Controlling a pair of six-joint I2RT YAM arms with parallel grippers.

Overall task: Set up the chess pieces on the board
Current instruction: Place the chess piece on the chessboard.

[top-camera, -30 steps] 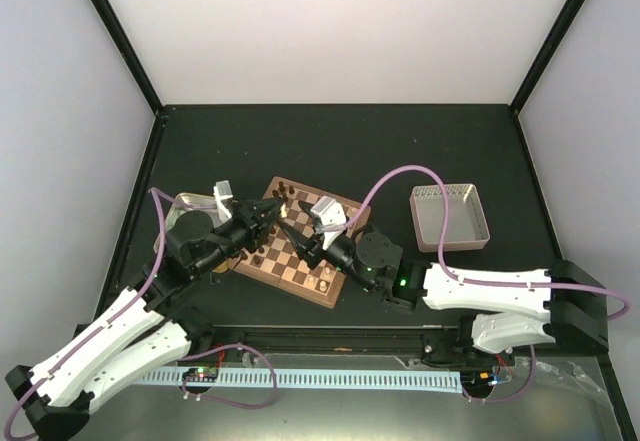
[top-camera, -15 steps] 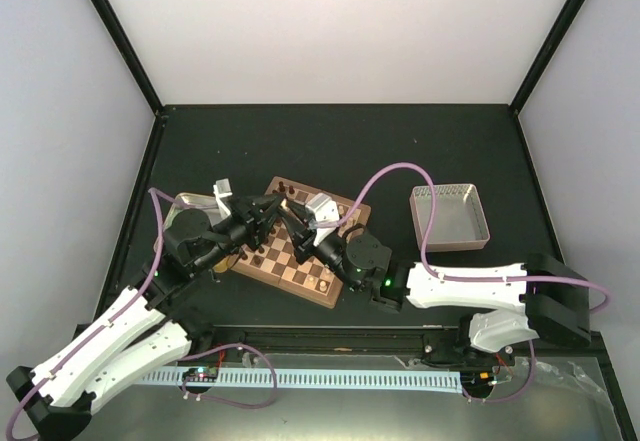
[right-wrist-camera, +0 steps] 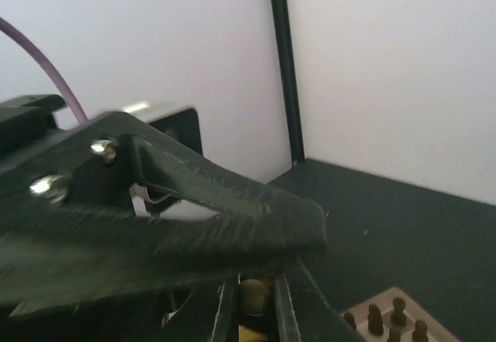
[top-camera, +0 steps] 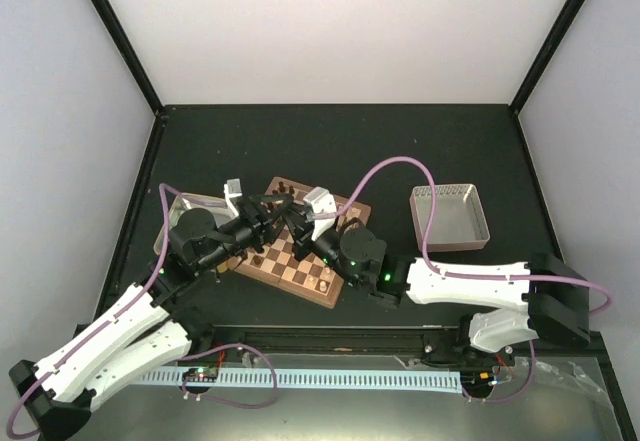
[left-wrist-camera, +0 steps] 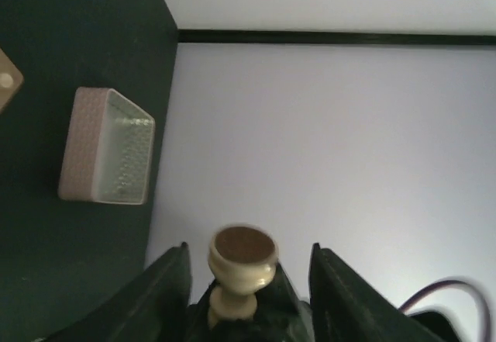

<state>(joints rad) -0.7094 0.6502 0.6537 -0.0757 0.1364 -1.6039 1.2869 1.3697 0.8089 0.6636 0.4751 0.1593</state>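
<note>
My right gripper brings its cream piece back and down next, fingers turning downward, beside the cream chessmen at the front corner [top-camera: 315, 275], which share the piece's colour.
Above the far left part of the board [top-camera: 300, 261], my two grippers meet tip to tip. The right gripper [top-camera: 291, 217] [right-wrist-camera: 254, 294] is shut on a cream chess piece [right-wrist-camera: 254, 295], pinched between its two dark fingers. In the left wrist view the same chess piece [left-wrist-camera: 242, 268] shows its round brown base. It stands between the left gripper [left-wrist-camera: 249, 250] fingers, which are apart and clear of it on both sides. The left gripper [top-camera: 270, 211] is open. Dark chessmen [top-camera: 286, 189] line the board's left edge, and cream ones [top-camera: 326, 279] stand near its front corner.
A pinkish-grey square tray [top-camera: 450, 218] [left-wrist-camera: 105, 146] sits to the right of the board. A gold tin tray [top-camera: 185, 204] lies half hidden under the left arm. The black side posts and pale walls enclose the dark table.
The right arm reached left to the left gripper's tips and shut its jaws on the cream piece. The left gripper, shut on that piece before, has opened.
</note>
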